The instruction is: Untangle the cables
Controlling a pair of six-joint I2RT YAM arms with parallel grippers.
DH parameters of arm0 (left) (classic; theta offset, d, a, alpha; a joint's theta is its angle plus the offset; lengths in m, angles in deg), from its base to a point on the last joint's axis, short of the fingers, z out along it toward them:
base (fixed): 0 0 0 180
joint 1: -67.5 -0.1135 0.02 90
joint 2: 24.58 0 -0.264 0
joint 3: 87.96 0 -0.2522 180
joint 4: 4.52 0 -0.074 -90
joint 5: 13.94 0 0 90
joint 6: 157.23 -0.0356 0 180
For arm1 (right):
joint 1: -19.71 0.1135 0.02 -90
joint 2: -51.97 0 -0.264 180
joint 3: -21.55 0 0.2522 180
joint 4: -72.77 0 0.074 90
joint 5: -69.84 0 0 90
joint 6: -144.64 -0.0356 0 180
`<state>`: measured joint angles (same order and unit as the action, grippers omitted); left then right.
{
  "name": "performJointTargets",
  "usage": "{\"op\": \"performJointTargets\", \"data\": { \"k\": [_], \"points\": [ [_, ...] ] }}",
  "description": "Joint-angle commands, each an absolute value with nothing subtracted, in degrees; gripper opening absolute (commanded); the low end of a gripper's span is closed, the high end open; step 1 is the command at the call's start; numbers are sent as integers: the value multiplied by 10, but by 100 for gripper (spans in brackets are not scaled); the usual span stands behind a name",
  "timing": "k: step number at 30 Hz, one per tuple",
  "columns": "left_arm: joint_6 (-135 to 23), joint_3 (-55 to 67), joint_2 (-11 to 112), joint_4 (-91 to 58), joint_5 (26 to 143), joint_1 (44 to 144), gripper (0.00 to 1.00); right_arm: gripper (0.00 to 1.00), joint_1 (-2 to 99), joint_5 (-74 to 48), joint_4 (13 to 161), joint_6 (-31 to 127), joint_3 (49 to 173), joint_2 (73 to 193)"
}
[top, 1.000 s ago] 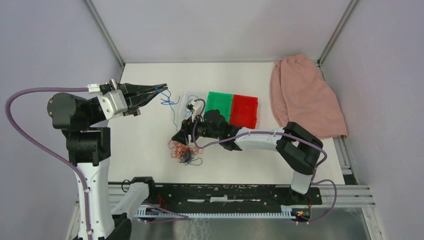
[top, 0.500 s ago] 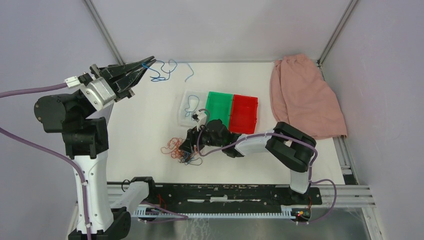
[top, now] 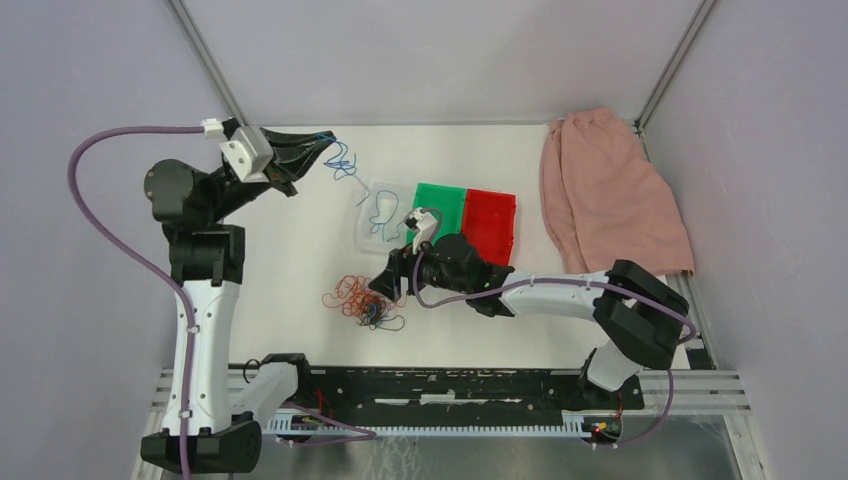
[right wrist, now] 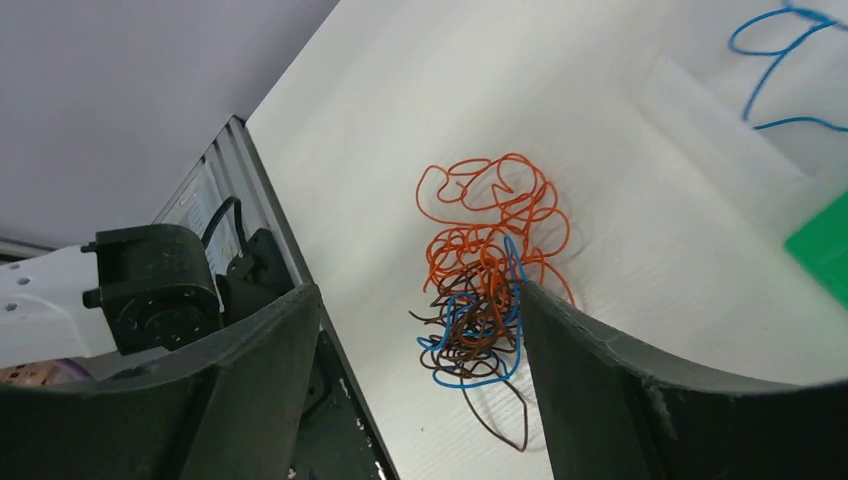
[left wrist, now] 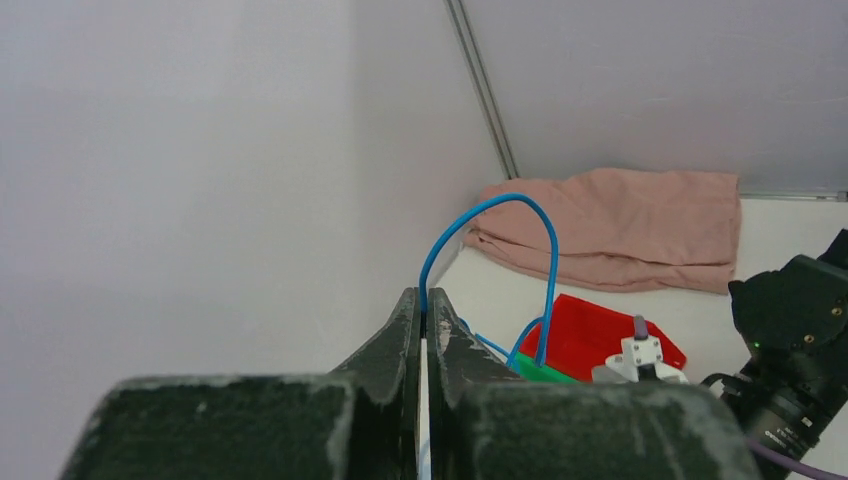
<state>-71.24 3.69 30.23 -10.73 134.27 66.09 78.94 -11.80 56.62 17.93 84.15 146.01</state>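
Another blue cable is already in the clear bin (top: 366,232). I will lower my left gripper toward the right in the top view and release its blue cable there.
A tangle of orange-red, dark brown and blue cables (top: 362,300) (right wrist: 485,290) lies on the white table near its front. My right gripper (top: 388,283) (right wrist: 415,300) hovers just to the right of it, open, its fingers astride the tangle and holding nothing. My left gripper (top: 322,142) (left wrist: 423,296) is raised at the back left, shut on one separate blue cable (top: 342,162) (left wrist: 500,205) that dangles toward the clear bin (top: 366,232). Another blue cable (top: 381,214) (right wrist: 780,50) lies in that bin.
A green bin (top: 440,205) and a red bin (top: 490,222) stand in a row right of the clear bin. A pink cloth (top: 610,190) lies at the back right. Enclosure walls and the metal frame rail (top: 460,385) bound the table.
My left arm rose to the back left, then swung right and lower with the blue cable. My right gripper opened wider and shifted slightly right of the tangle.
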Motion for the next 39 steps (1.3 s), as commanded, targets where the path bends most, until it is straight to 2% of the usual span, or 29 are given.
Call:
{"op": "performJointTargets", "data": {
  "k": [1,3,5,15,39],
  "points": [
    [-672,81,307,-101,1314,670,3,80,782,-207,651,206,843,1393],
    [-678,102,318,-100,1309,677,3,90,777,-231,668,212,833,1370],
    [-691,116,331,-101,1294,688,3,92,773,-261,691,213,825,1347],
    [-770,128,436,-111,1252,739,3,89,747,-382,769,205,781,1248],
    [-942,89,616,-246,1175,769,4,89,705,-394,814,208,759,1166]
  ]
}}
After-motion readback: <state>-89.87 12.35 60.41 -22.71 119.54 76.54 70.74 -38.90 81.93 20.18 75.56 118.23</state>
